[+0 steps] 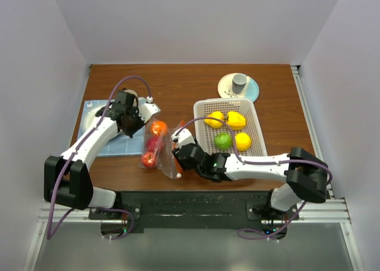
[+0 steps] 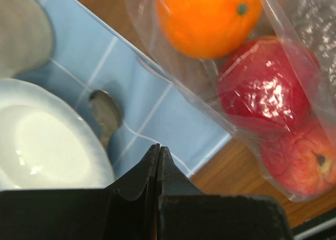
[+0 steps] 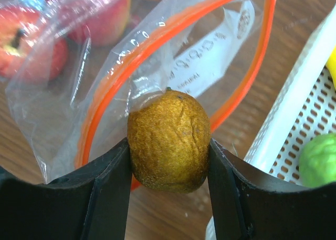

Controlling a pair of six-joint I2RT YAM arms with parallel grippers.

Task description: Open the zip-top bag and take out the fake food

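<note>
The brown fruit is out of the bag, so my right gripper needs to go up over the white basket's rim toward the open part of the basket's bottom by the green fruit [image 1: 209,138] [image 3: 304,125].
The clear zip-top bag [image 1: 161,155] lies at the table's front middle, its orange-red zip strip [image 3: 247,82] open in a loop. Inside it show an orange [image 2: 207,19], a red fruit [image 2: 262,87] and a red apple [image 2: 296,156]. My right gripper [image 3: 168,145] is shut on a brown kiwi-like fake fruit [image 3: 168,140] just outside the bag's mouth; the gripper also shows in the top view [image 1: 177,152]. My left gripper [image 2: 158,148] is shut with nothing seen between the jaws. It hovers over the blue cloth beside the bag's far end [image 1: 139,121].
The white basket [image 1: 225,101] right of the bag holds yellow fruits [image 1: 236,120] and a green one [image 1: 223,141]; its rim shows in the right wrist view [image 3: 283,124]. A blue cloth [image 1: 119,145] carries a white dish [image 2: 47,140] and spoon [image 2: 105,114]. A grey cup [image 1: 239,82] stands behind.
</note>
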